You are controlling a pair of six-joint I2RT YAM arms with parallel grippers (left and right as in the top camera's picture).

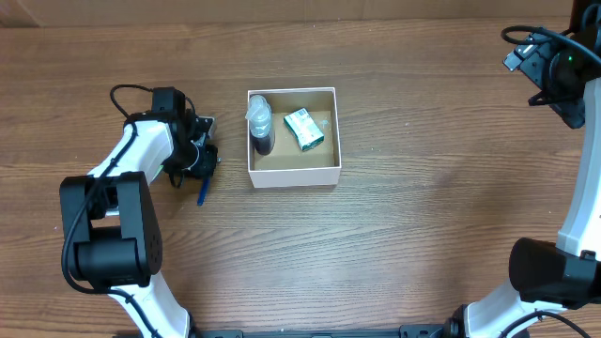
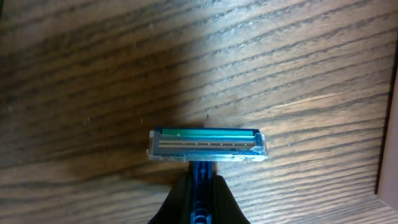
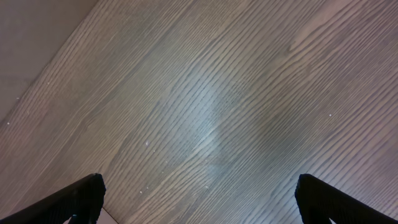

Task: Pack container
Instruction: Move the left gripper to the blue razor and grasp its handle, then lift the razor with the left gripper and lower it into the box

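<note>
The container's bare bottom beside the packet (image 1: 303, 129) lies right of my left gripper in the overhead view, so I will rise, cross the container's white side, lower and release the razor (image 1: 201, 192).
The container (image 1: 293, 175), a white-walled box with a brown bottom, sits mid-table and holds a small bottle (image 1: 260, 125) and a green and white packet (image 1: 303, 129). My left gripper (image 1: 195, 161) is just left of the container, shut on the blue handle of a razor (image 1: 201, 192). In the left wrist view the razor head (image 2: 208, 144) points away from the fingers (image 2: 201, 199), close above the wood. My right gripper (image 1: 554, 75) is at the far right corner, open and empty; its fingertips (image 3: 199, 196) frame bare table.
A black cable (image 1: 131, 92) loops behind the left arm. The table's far edge (image 1: 282, 21) runs along the top. A corner of the container's wall shows at the right edge of the left wrist view (image 2: 388, 162).
</note>
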